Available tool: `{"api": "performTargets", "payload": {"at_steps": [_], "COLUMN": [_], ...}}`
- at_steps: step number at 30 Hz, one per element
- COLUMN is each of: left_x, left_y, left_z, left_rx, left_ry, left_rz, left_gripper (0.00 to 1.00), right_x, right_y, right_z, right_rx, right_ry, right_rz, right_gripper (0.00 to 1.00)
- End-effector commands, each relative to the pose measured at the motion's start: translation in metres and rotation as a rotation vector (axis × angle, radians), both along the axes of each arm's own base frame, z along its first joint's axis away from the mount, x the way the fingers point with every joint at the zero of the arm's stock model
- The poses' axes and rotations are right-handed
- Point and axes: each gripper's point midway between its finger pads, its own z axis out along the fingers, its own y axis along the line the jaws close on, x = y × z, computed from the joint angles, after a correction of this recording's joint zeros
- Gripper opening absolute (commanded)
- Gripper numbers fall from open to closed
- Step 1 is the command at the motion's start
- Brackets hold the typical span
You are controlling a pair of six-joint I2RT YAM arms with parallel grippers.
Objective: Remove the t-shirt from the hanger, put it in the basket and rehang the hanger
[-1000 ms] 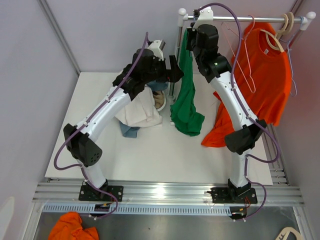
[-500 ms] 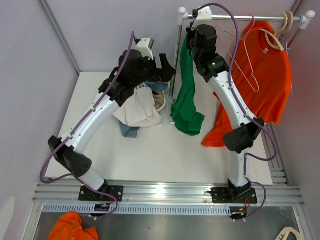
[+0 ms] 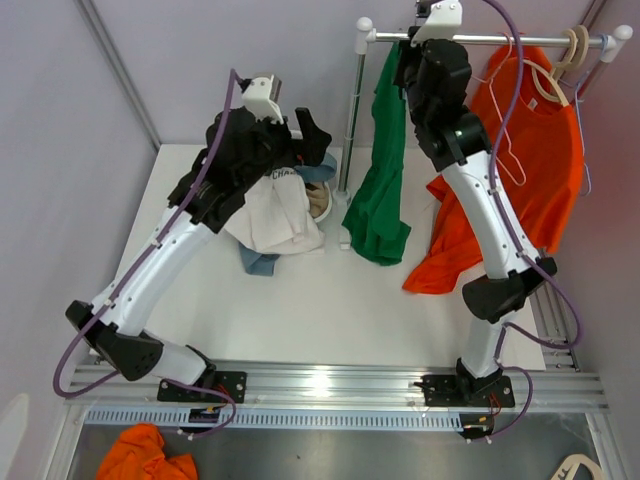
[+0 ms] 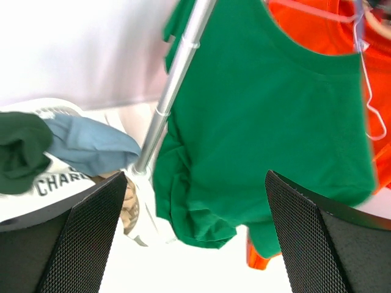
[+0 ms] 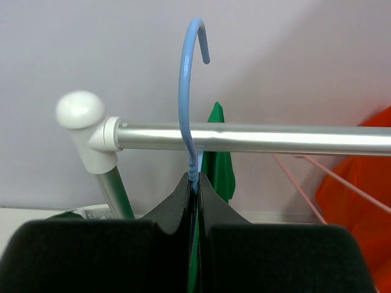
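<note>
My left gripper should move down, back and across to the near sleeve of the t-shirt, because the sleeve hangs below my gripper and to its right in the top view.
A green t-shirt (image 3: 385,190) hangs from a blue hanger (image 5: 186,91) at the left end of the clothes rail (image 3: 480,38). My right gripper (image 5: 194,177) is shut on the hanger's twisted neck, just under the rail (image 5: 256,138). The hook rises in front of the rail and its tip stands well above it. In the top view the right gripper (image 3: 412,52) sits at the rail's height. My left gripper (image 3: 318,140) is open to the left of the shirt, facing the green t-shirt (image 4: 263,122). Nothing sits between the left gripper's (image 4: 195,178) fingers.
An orange t-shirt (image 3: 535,140) hangs on a wooden hanger at the rail's right end, beside a bare pink hanger (image 3: 495,130). The rail's upright post (image 3: 350,130) stands by the green shirt. A pile of clothes (image 3: 280,215) lies under the left arm. Orange cloth (image 3: 440,265) lies beyond the table's front edge.
The right arm has risen and shifted right, lifting the hanger and the green shirt. The left arm has drawn back to the left, away from the shirt.
</note>
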Motion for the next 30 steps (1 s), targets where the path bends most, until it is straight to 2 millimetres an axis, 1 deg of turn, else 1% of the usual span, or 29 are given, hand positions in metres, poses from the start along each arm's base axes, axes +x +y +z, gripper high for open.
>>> {"api": "performTargets", "payload": {"at_steps": [1,2,3,4,5,6,7,8,9,10,11,12,13,14,15,16,17,18,19,20,21,22,23,24,25,26,27,28,30], "left_x": [-0.018,-0.021,-0.025,-0.031,-0.034,-0.044,-0.052,-0.059,-0.074,-0.085,-0.094,-0.111,-0.117,-0.127,-0.143,-0.146,-0.155,-0.166,-0.17,-0.18,-0.183,-0.188,-0.196,-0.2,-0.203,-0.205,-0.205,-0.204,-0.198], "left_y": [0.02,0.019,0.016,0.016,0.015,0.007,0.015,0.012,-0.002,0.005,0.002,-0.008,-0.013,-0.009,-0.019,-0.024,-0.026,-0.036,-0.039,-0.049,-0.053,-0.058,-0.067,-0.073,-0.077,-0.081,-0.087,-0.088,-0.093], "left_z": [0.037,0.038,0.035,0.042,0.038,0.031,0.038,0.032,0.02,0.018,0.027,0.029,0.008,0.02,0.02,-0.006,0.001,-0.015,-0.019,-0.052,-0.054,-0.061,-0.095,-0.092,-0.098,-0.116,-0.128,-0.136,-0.141], "left_rx": [-0.017,-0.02,-0.015,-0.022,-0.008,0.004,-0.007,-0.003,0.007,0.011,-0.015,-0.026,0.021,-0.006,-0.008,0.06,0.036,0.046,0.05,0.092,0.073,0.07,0.116,0.079,0.09,0.109,0.113,0.125,0.142], "left_ry": [-0.11,-0.115,-0.113,-0.132,-0.136,-0.128,-0.148,-0.156,-0.153,-0.178,-0.216,-0.236,-0.234,-0.274,-0.296,-0.303,-0.343,-0.351,-0.366,-0.346,-0.353,-0.35,-0.33,-0.358,-0.386,-0.387,-0.39,-0.385,-0.385], "left_rz": [0.035,0.026,0.014,0.009,0.009,-0.005,0.034,0.029,-0.01,0.003,-0.01,-0.053,-0.072,-0.073,-0.119,-0.138,-0.158,-0.2,-0.214,-0.273,-0.29,-0.312,-0.369,-0.387,-0.405,-0.422,-0.433,-0.428,-0.41], "left_gripper": [1.0,0.99,0.99,1.0,1.0,1.0,0.99,0.99,1.0,1.0,0.99,0.99,0.99,0.99,1.0,1.0,0.99,0.99,1.0,0.99,1.0,1.0,1.0,1.0,1.0,0.99,0.99,1.0,0.99], "right_x": [-0.039,-0.041,-0.043,-0.045,-0.048,-0.057,-0.058,-0.067,-0.082,-0.085,-0.093,-0.102,-0.105,-0.107,-0.11,-0.113,-0.114,-0.115,-0.117,-0.117,-0.118,-0.12,-0.121,-0.122,-0.124,-0.126,-0.126,-0.127,-0.129], "right_y": [-0.022,-0.024,-0.027,-0.027,-0.039,-0.045,-0.045,-0.039,-0.052,-0.051,-0.046,-0.054,-0.052,-0.05,-0.051,-0.053,-0.052,-0.05,-0.049,-0.048,-0.046,-0.045,-0.045,-0.044,-0.042,-0.042,-0.041,-0.041,-0.04], "right_z": [0.05,0.047,0.039,0.031,0.023,0.021,0.003,-0.005,-0.001,-0.02,-0.024,-0.028,-0.034,-0.04,-0.048,-0.047,-0.053,-0.055,-0.053,-0.055,-0.055,-0.053,-0.053,-0.053,-0.053,-0.051,-0.051,-0.051,-0.05], "right_rx": [0.064,0.071,0.071,0.095,0.12,0.134,0.122,0.135,0.161,0.143,0.184,0.185,0.19,0.225,0.217,0.234,0.243,0.252,0.263,0.271,0.277,0.285,0.285,0.293,0.295,0.3,0.306,0.31,0.314], "right_ry": [-0.096,-0.081,-0.049,-0.024,-0.002,0.006,0.044,0.058,0.042,0.071,0.072,0.087,0.104,0.113,0.14,0.14,0.147,0.149,0.148,0.15,0.154,0.154,0.158,0.159,0.161,0.161,0.162,0.162,0.165], "right_rz": [-0.035,-0.05,-0.073,-0.1,-0.188,-0.224,-0.267,-0.288,-0.366,-0.404,-0.413,-0.449,-0.447,-0.442,-0.445,-0.44,-0.432,-0.418,-0.394,-0.384,-0.372,-0.361,-0.354,-0.35,-0.338,-0.331,-0.325,-0.322,-0.312], "right_gripper": [0.0,0.0,0.0,0.0,0.0,0.0,0.0,0.0,0.0,0.0,0.0,0.0,0.0,0.0,0.0,0.0,0.0,0.0,0.0,0.0,0.0,0.0,0.0,0.0,0.0,0.0,0.0,0.0,0.0]}}
